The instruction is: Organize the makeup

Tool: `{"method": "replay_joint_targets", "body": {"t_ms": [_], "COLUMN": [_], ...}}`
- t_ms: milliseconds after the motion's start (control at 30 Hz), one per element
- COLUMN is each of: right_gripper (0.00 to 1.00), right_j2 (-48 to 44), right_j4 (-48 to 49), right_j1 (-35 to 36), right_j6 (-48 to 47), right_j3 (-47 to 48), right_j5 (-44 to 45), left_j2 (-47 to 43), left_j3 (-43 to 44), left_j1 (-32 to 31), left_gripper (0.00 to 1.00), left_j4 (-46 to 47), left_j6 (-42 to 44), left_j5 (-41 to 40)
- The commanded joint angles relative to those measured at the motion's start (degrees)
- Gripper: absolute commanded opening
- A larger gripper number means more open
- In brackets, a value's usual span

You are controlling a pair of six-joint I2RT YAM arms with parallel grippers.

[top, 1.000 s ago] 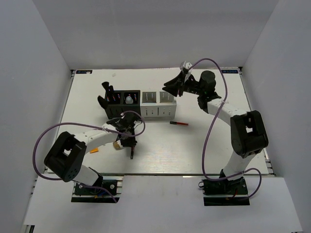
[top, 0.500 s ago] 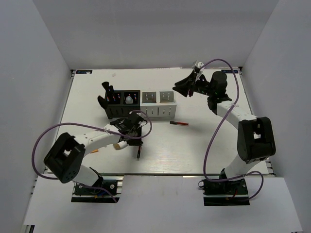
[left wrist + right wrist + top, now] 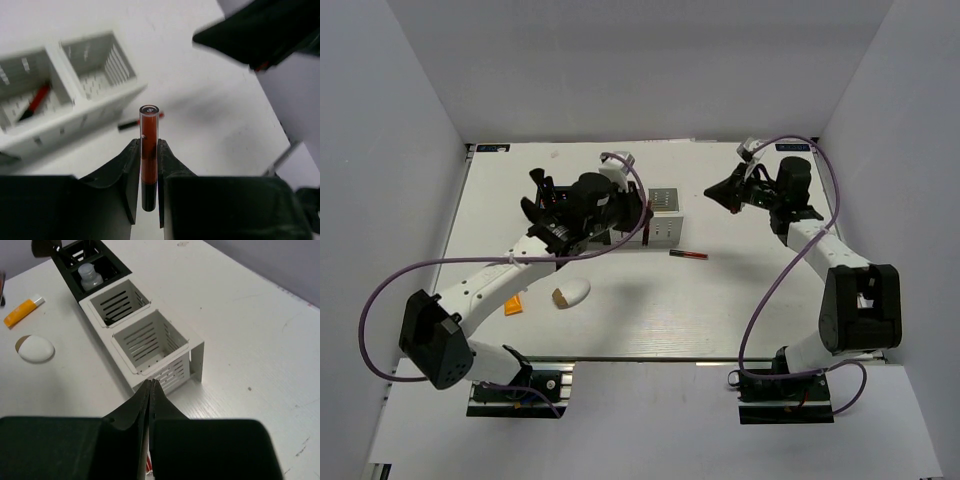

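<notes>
The robot's left gripper will next swing outward, turn, and lower the stick it holds into the organizer's section with the other stick (image 3: 34, 96) below, to release it beside its like.
My left gripper (image 3: 148, 142) is shut on a slim red-and-black stick (image 3: 149, 131) and hangs (image 3: 642, 218) above the white slotted organizer (image 3: 80, 120). Its left compartment holds another red-and-black stick (image 3: 34, 103); the right compartment looks bare. A third stick (image 3: 688, 255) lies on the table in front of the white organizer (image 3: 665, 228). The white sponge (image 3: 570, 293) and orange tube (image 3: 514, 305) lie near the left arm. Black brushes (image 3: 536, 192) and a clear bottle (image 3: 89, 277) stand in the black organizer (image 3: 70, 257). My right gripper (image 3: 151, 384) is shut and holds nothing, right of the organizers (image 3: 720, 192).
The left arm hides much of both organizers in the top view. Grey walls close the table on three sides. In the right wrist view, the sponge (image 3: 35, 348) and orange tube (image 3: 22, 310) lie left of the white organizer (image 3: 192, 347).
My left arm has lifted the stick away from beside the sponge and swung it back over the white organizer. My right arm has drawn off to the right and its jaws have shut.
</notes>
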Motion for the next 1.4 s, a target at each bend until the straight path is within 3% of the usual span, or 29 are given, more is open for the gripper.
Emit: {"method": "replay_joint_targets", "body": {"t_ms": [0, 167, 400, 433, 467, 567, 833, 933, 967, 1067, 1167, 1367], "right_gripper": [0.00, 0.00, 0.00, 0.03, 0.12, 0.21, 0.36, 0.45, 0.46, 0.54, 0.58, 0.61], "right_j2": [-2.85, -5.13, -7.50, -7.68, -7.77, -8.21, -9.00, -8.04, -7.08, -4.70, -2.85, 1.63], "right_j4": [-1.37, -2.51, -2.68, -3.29, -4.17, -8.83, -12.87, -18.56, -21.12, -32.63, -36.96, -46.16], "right_j1": [-0.59, -1.47, -1.56, -1.56, -1.47, -1.56, -1.56, -1.56, -1.38, -1.03, -0.94, 0.11], "right_j6": [-2.86, -5.06, -6.72, -8.64, -10.05, -14.62, -18.68, -24.90, -27.70, -39.48, -45.74, -58.21], "right_j3": [-1.97, -4.17, -8.91, -9.10, -9.18, -9.01, -10.33, -9.19, -7.97, -5.24, -4.27, -1.81], "right_j5": [-0.87, -1.40, -1.93, -1.84, -1.93, -1.84, -1.93, -3.32, -3.94, -5.18, -3.87, 0.26], "left_j2": [2.50, 5.67, 12.00, 13.39, 14.02, 16.22, 20.00, 20.26, 20.18, 19.56, 19.21, 17.11], "left_j3": [3.34, 1.93, 2.30, 2.03, 1.50, 1.24, 1.59, 0.36, 0.18, -0.44, 0.18, 2.99], "left_j1": [0.44, 0.96, 1.49, 1.49, 1.49, 1.49, 1.49, 1.49, 2.01, 2.02, 2.02, 2.02], "left_gripper": [0.00, 0.00, 0.00, 0.00, 0.00, 0.00, 0.01, 0.18, 0.33, 0.53, 0.64, 0.71], "left_j4": [10.12, 22.53, 28.95, 30.01, 31.59, 33.44, 32.75, 32.75, 32.66, 33.10, 33.10, 32.31], "left_j6": [8.54, 14.97, 20.95, 21.56, 21.92, 22.27, 22.36, 21.84, 21.66, 21.66, 21.48, 22.01], "left_j5": [-5.11, -11.01, -20.58, -22.08, -22.88, -25.43, -29.04, -31.50, -32.02, -32.03, -31.77, -31.76]}}
